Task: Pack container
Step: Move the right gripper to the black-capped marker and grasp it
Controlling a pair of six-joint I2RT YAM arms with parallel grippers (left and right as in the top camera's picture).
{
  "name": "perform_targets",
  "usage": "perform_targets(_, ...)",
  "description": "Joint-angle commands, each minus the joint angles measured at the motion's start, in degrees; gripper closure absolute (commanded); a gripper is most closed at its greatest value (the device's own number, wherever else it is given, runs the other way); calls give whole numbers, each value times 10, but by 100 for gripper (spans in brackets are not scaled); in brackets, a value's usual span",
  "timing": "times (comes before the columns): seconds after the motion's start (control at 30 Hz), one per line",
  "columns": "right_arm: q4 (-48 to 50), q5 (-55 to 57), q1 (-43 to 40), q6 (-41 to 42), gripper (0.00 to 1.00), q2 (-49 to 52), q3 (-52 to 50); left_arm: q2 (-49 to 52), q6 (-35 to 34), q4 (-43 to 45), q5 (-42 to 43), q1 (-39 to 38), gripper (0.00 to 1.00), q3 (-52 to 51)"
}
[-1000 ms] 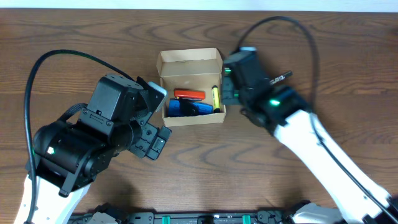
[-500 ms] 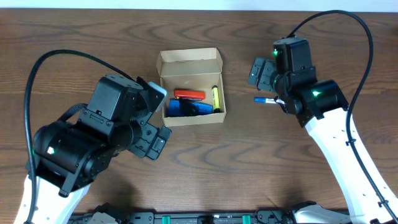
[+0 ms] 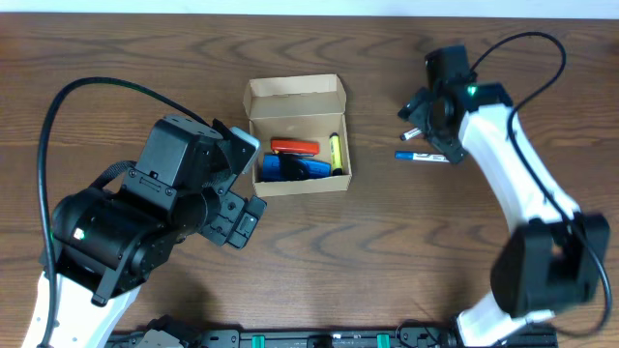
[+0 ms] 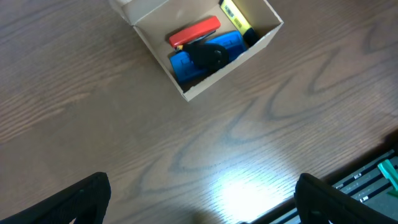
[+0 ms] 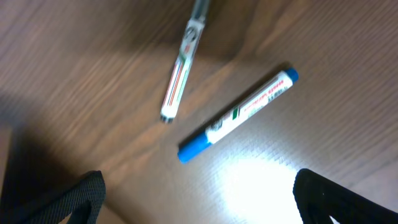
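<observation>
My right gripper lowers and reaches away from my base past the blue-capped marker (image 5: 239, 115) next, then onto the body of the white marker.
The container (image 3: 295, 93), a small tan cardboard box with its flap lid open toward the back, sits at the table's middle. It holds a red item (image 3: 294, 147), a blue item (image 3: 288, 169) and a yellow highlighter (image 3: 335, 153). The left wrist view shows the container (image 4: 225, 70) ahead of my left gripper (image 4: 202, 202). That left gripper (image 3: 247, 184) hangs open and empty just left of the box. My right gripper (image 3: 427, 124) is open and empty to the right of the box. It hovers over a blue-capped marker (image 5: 239, 115) and a thin pen (image 5: 181, 67) lying on the wood.
The blue-capped marker (image 3: 420, 155) lies about a box-width right of the container. Black cables loop over the table behind both arms. A dark rail runs along the table's front edge (image 3: 319, 338).
My right gripper has opened, left the container's right edge and swung right and back over the two loose pens. The yellow highlighter stays in the box. The left arm has not moved.
</observation>
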Motion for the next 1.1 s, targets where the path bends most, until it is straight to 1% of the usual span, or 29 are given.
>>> perform_targets(0.0, -12, -2, -21, 34, 1, 56, 69, 1, -6, -1, 3, 3, 5, -2)
perform_targets(0.13, -18, -7, -38, 69, 3, 113, 106, 1, -7, -1, 3, 3, 5, -2)
perform_targets(0.33, 13, -36, -55, 95, 5, 166, 110, 1, -7, -1, 3, 3, 5, -2)
perform_targets(0.7, 68, -38, -59, 100, 12, 217, 110, 1, -6, -1, 3, 3, 5, -2)
perform_targets(1.07, 100, -89, -68, 121, 21, 256, 110, 1, -7, -1, 3, 3, 5, -2)
